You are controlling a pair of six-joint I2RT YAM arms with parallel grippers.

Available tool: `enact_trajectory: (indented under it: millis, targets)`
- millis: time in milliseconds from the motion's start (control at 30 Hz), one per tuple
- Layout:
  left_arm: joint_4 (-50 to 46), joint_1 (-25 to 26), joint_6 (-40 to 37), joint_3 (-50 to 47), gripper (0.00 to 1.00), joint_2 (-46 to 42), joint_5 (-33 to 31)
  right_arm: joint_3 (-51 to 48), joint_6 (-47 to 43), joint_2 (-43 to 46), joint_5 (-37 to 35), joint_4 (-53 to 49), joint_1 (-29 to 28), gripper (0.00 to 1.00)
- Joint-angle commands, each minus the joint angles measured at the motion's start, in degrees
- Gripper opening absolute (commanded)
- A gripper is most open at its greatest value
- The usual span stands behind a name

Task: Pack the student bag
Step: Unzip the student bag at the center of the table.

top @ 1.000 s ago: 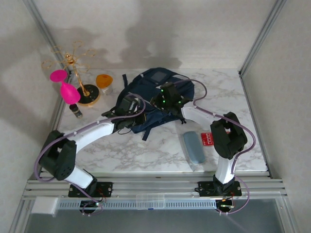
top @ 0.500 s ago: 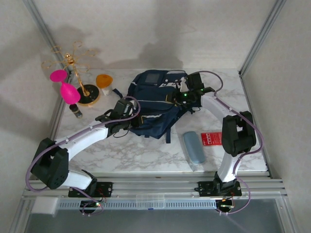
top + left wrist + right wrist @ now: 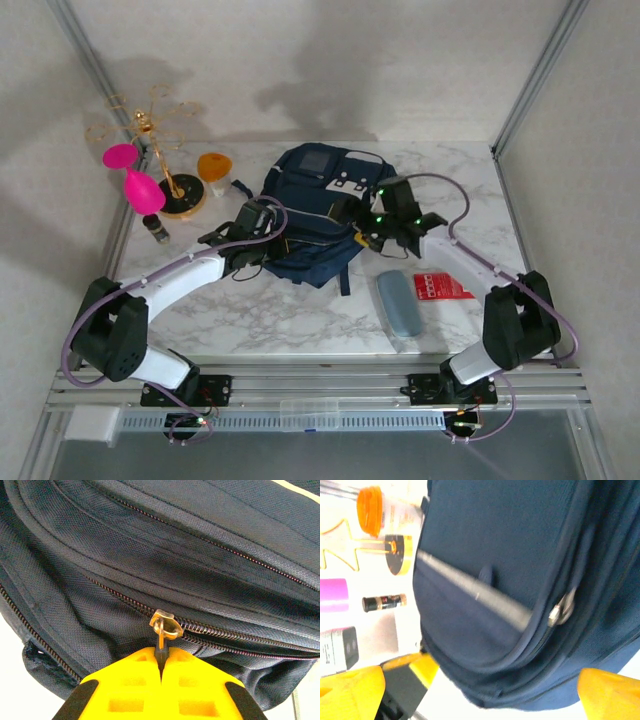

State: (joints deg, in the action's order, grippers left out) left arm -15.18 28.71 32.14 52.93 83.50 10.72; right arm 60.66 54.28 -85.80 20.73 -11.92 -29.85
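Observation:
My left gripper should next pull the tab along that closed stretch (image 3: 114,591) toward the bag's far end and then let go of it, because the zipper ahead of the slider (image 3: 166,623) is still shut.
The student bag (image 3: 312,205) is a navy backpack lying flat in the middle of the marble table (image 3: 290,315). My left gripper (image 3: 262,228) is at the bag's left edge. In the left wrist view its yellow fingers (image 3: 125,680) are shut on the dark pull tab of a zipper slider (image 3: 166,623), and the zipper behind the slider gapes slightly. My right gripper (image 3: 358,222) hovers at the bag's right side with its jaws wide open and nothing between them. The right wrist view looks along the bag's front pocket (image 3: 470,625) and a metal zipper pull (image 3: 561,609).
A gold stand (image 3: 160,150), a pink vase, an orange cup (image 3: 214,166) and a small dark bottle (image 3: 156,229) stand at the back left. A grey-blue case (image 3: 400,303) and a red packet (image 3: 437,286) lie right of the bag.
The right gripper has opened wide and drawn down along the bag's right side, its elbow swinging right. The bag has settled flat. The left gripper stays shut on the zipper pull.

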Motion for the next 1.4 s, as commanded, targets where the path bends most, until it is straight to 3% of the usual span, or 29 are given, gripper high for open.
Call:
enact_trajectory:
  millis: [0,167,367,533,600,667,900,1000,1200,1367]
  targets:
    - [-0.3,-0.8,0.1,1.9,0.0,0.8,-1.3,-2.4,16.7,1.7,-10.0,4.5,-5.0,0.99]
    - [0.3,-0.8,-0.6,2.2,0.0,1.3,-0.1,-0.3,26.1,-2.0,-20.1,2.4,-9.7,0.96]
    - [0.8,-0.8,-1.6,2.1,0.0,1.9,0.5,7.5,26.2,-11.3,-28.1,-0.4,-11.4,0.82]
    - [1.3,-0.8,-1.8,1.7,0.0,2.4,0.7,13.5,20.9,-17.7,-31.4,-1.0,-11.4,0.63]
    - [0.9,-0.8,-1.9,1.9,0.0,2.9,0.1,15.1,17.4,-18.9,-31.8,0.0,-11.5,0.46]
    - [0.2,-0.8,-2.1,1.9,0.0,2.8,-1.1,14.9,12.6,-19.2,-30.2,3.4,-11.5,0.3]
    - [-2.7,-0.7,-0.8,-1.2,0.0,-2.2,-3.2,16.2,-11.5,-17.1,-21.2,4.7,-10.7,0.0]
    - [-4.8,-0.8,-0.1,-3.7,0.0,-5.2,-4.1,13.2,-18.5,-12.3,-17.2,2.3,-5.7,0.0]
    - [-8.7,-1.8,0.3,-6.2,0.0,-6.5,-8.6,9.5,-30.4,-6.2,0.2,2.1,8.5,0.0]
    - [-8.3,-5.3,-1.9,-4.2,0.0,-2.7,-12.5,12.3,-35.0,-8.4,5.7,-0.7,12.1,0.0]
